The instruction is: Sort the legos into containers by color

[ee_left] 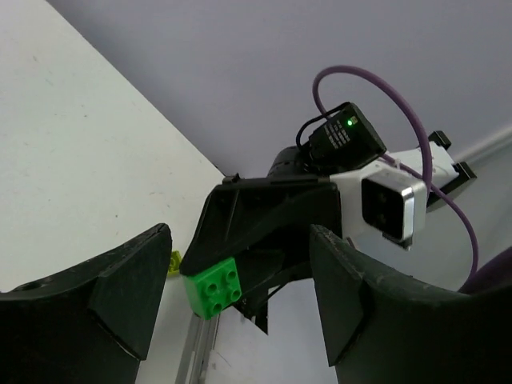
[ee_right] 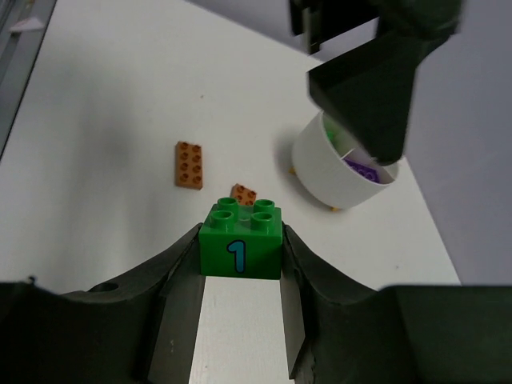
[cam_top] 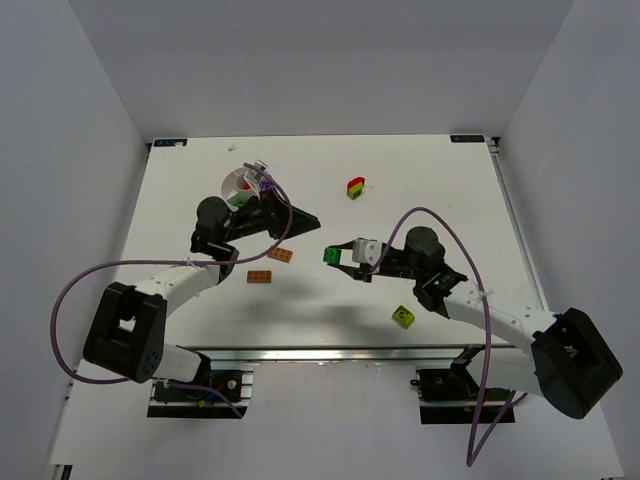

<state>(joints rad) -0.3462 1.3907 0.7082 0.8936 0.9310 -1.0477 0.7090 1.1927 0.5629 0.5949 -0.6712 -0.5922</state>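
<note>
My right gripper will move outward and to the left in the top view, over the white dish's near section (cam_top: 236, 202), and let go of the cube (cam_top: 331, 256), because green is there.
My right gripper (cam_top: 338, 256) is shut on the green cube (cam_top: 331, 256), held above the table's middle; the cube bears a blue "1" in the right wrist view (ee_right: 240, 240). My left gripper (cam_top: 300, 228) is open and empty, just left of it, facing the cube (ee_left: 212, 286). The white dish (cam_top: 238, 186) stands behind the left gripper; a purple piece (ee_right: 362, 171) lies inside it. Two orange plates (cam_top: 281, 255) (cam_top: 260, 277) lie near the left gripper. The red-yellow-green piece (cam_top: 355, 187) lies at the back middle. The lime-green block (cam_top: 403, 316) lies near the front right.
Purple cables loop off both arms. The table's near edge with a metal rail (cam_top: 330, 352) runs in front of the arm bases. Grey walls close the table's left, right and back sides.
</note>
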